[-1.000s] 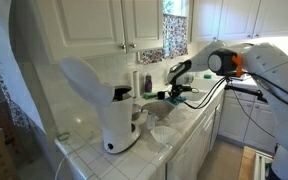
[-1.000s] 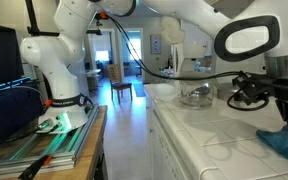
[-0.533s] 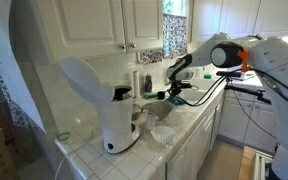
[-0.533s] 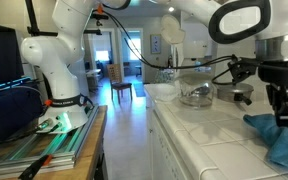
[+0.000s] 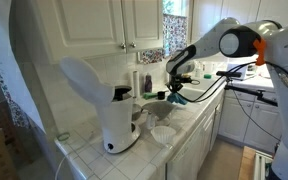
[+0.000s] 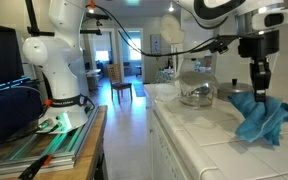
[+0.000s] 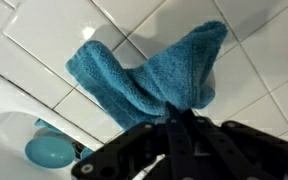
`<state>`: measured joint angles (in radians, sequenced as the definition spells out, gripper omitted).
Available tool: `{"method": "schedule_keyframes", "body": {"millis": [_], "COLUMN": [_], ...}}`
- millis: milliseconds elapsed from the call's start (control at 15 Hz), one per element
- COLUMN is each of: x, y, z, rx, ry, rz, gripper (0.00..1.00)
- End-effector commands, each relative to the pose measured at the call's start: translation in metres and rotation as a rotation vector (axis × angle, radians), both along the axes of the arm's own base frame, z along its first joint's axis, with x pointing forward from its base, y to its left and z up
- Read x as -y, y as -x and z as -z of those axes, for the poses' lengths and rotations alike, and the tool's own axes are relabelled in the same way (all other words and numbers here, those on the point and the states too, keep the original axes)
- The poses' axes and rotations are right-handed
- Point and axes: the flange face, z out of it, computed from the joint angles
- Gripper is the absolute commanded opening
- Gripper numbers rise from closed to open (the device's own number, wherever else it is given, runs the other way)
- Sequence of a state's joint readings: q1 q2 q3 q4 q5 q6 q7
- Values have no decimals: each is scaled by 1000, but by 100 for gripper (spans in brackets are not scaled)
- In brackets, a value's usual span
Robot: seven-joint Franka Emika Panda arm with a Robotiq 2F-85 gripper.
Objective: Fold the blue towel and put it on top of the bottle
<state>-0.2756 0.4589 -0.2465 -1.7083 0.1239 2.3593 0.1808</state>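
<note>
The towel hangs low, so I need to lift my gripper toward and over the cloth-covered glass carafe, which stands between it and the white appliance, and let go there.
The blue towel (image 6: 261,115) hangs bunched from my gripper (image 6: 258,90), its lower folds still on the white tiled counter (image 6: 199,128). In the wrist view the towel (image 7: 149,70) is pinched between my shut fingers (image 7: 181,115) and drapes over the tiles. In an exterior view my gripper (image 5: 174,88) holds the towel (image 5: 175,98) near the back wall. A purple bottle (image 5: 148,81) stands by the wall behind it. A blue round object (image 7: 51,150) lies at the wrist view's lower left.
A large white appliance (image 5: 106,105) stands on the counter's near end. A clear glass bowl (image 6: 195,95) sits on the counter by the white appliance. White cabinets (image 5: 114,25) hang above. My own base (image 6: 56,70) stands on a table across the aisle.
My gripper has risen and moved along the counter, lifting the towel from lying flat to hanging bunched beneath it.
</note>
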Motion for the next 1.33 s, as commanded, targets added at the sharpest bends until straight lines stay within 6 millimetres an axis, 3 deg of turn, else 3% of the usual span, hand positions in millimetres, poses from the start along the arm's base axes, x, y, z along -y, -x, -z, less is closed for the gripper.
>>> {"method": "schedule_keyframes", "body": {"millis": [0, 400, 733, 1267], "x": [-29, -71, -107, -177], "y": [22, 34, 31, 20], "z": [-30, -69, -98, -120], "rx": [-19, -4, 44, 95], "ry": [45, 136, 160, 116], "rz": [28, 13, -28, -139], "gripper": [2, 2, 2, 2]}}
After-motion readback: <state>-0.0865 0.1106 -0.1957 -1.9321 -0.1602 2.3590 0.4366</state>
